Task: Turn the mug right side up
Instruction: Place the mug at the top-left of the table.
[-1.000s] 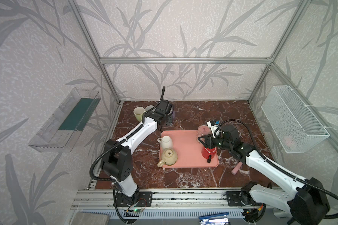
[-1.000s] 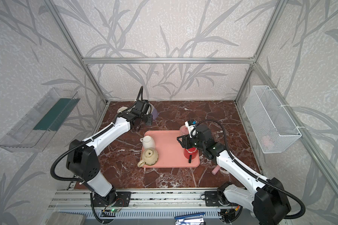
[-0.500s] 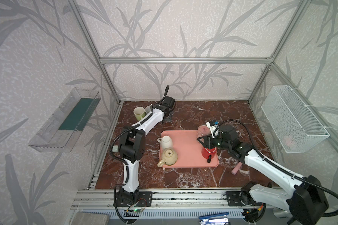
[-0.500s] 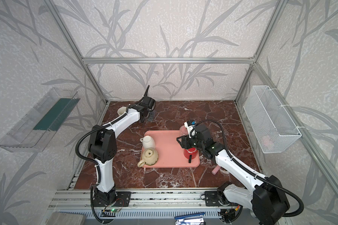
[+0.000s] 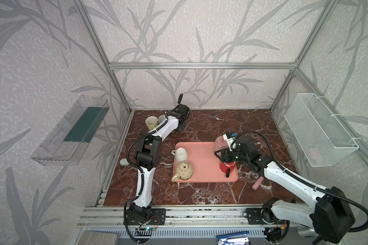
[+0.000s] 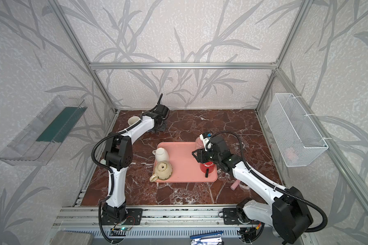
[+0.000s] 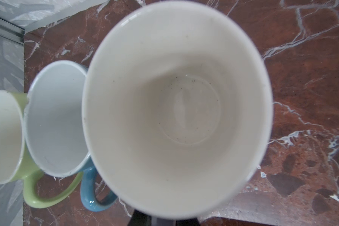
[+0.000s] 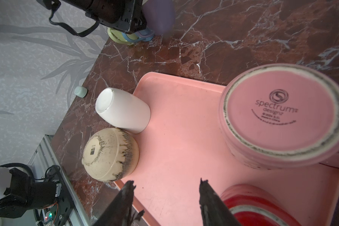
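My left gripper lowers the upright mug next and lets go of it beside the blue mug [image 7: 55, 117], since the bare marble there is just below my gripper.
The mug [image 7: 176, 109] fills the left wrist view with its white inside and mouth facing the camera. In the right wrist view it is a blurred purple shape [image 8: 159, 17]. My left gripper [image 5: 180, 127] is at the table's back left, shut on the mug low down; only dark finger bases [image 7: 141, 220] show beneath it. It is held above the table beside a blue mug [image 7: 55, 117] and a green mug [image 7: 4, 137], both mouth up. My right gripper [image 8: 167, 183] hangs open over the pink tray [image 5: 202, 161], empty, next to a red mug [image 5: 227, 167].
On the tray stand upside-down mugs: white [image 5: 181, 154], beige [image 5: 184, 170], pink [image 5: 220, 142] and the red one. A pink block [image 5: 257, 184] and a pale green piece [image 5: 123, 162] lie on the marble. A wire basket [image 5: 319, 131] hangs on the right wall.
The left arm folded and swung the purple mug back toward the green and blue mugs in the corner. The right gripper stayed over the tray, its jaws barely wider.
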